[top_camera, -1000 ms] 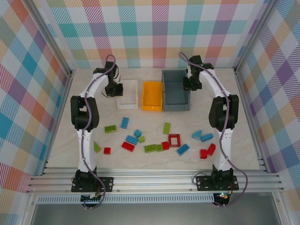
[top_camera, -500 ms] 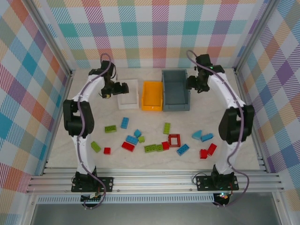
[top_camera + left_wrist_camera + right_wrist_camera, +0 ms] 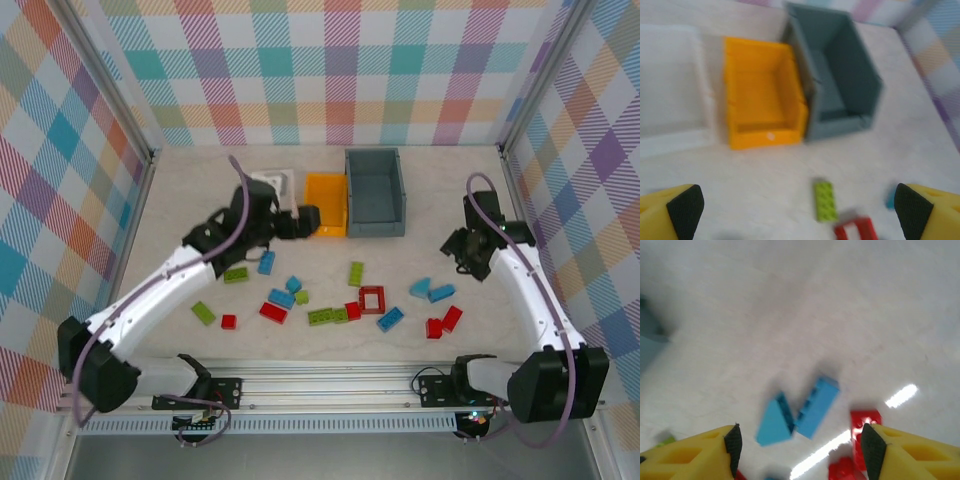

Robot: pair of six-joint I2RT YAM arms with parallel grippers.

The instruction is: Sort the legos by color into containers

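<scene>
I will next move the open fingers of my right gripper back and then down around the long sides of the larger red brick (image 3: 452,318) (image 3: 858,426). The brick is below and back toward the base.
Red, blue and lime green legos lie scattered across the table's middle, among them a hollow red frame (image 3: 372,299) and a green brick (image 3: 356,273). At the back stand the containers: white (image 3: 281,181), orange (image 3: 325,200) and dark grey (image 3: 374,190). My left gripper (image 3: 308,222) hovers by the orange bin's front, open wide and empty; its view shows the white bin (image 3: 670,90), orange bin (image 3: 762,95), grey bin (image 3: 835,75), green brick (image 3: 824,200) and red frame (image 3: 855,231). My right gripper (image 3: 458,252) is open and empty above two blue bricks (image 3: 775,420) (image 3: 817,405), with red bricks (image 3: 865,427) beside them.
The left arm (image 3: 160,285) stretches diagonally over the table's left side and covers part of the white bin. Plaid walls close in the back and both sides. A metal rail (image 3: 330,385) runs along the near edge.
The right arm has swung away from the bins towards the scattered bricks. The left gripper left the white bin, the right left the grey bin. Both jaws went from shut to open.
</scene>
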